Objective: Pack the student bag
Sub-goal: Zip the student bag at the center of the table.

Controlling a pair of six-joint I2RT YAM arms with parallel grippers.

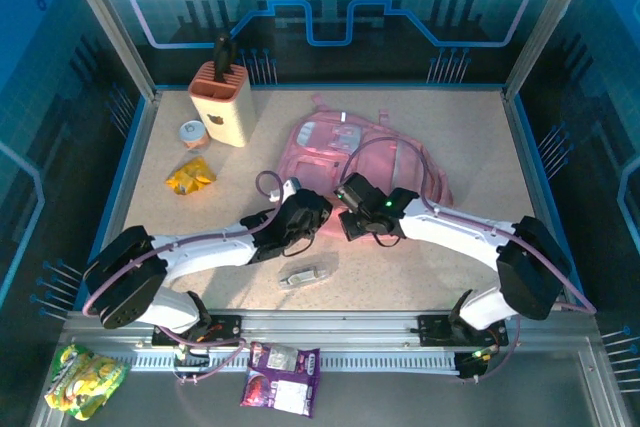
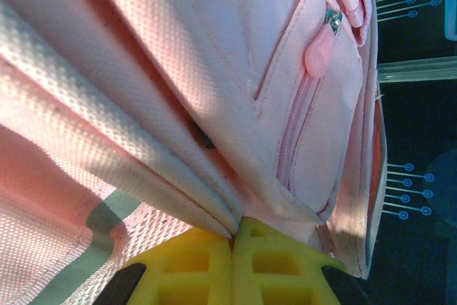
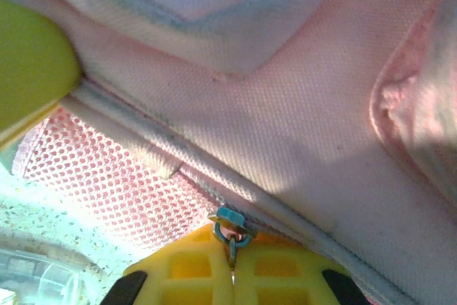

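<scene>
My left gripper will pull the pinched pink fold [image 2: 227,213] outward, away from my right gripper, and release it, because the zipper line runs at a slant between both grippers.
The pink student bag [image 1: 355,152] lies flat in the middle of the table, straps to the back. My left gripper [image 1: 322,209] is at its near left edge, shut on a fold of the bag's pink fabric [image 2: 214,208] pinched between the yellow fingers [image 2: 193,262]. A pink teardrop zipper pull [image 2: 319,51] hangs on a front pocket. My right gripper [image 1: 345,222] sits just beside the left one, shut on a metal zipper pull [image 3: 230,237] of the student bag [image 3: 300,119], whose slider sits on a zipper line beside pink mesh [image 3: 114,176].
A small clear plastic box [image 1: 308,274] lies on the table just in front of both grippers. At the back left stand a peach holder [image 1: 222,102], a small round tin [image 1: 192,134] and a yellow packet [image 1: 190,176]. Snack packets [image 1: 282,377] [image 1: 85,379] lie off the table's near edge.
</scene>
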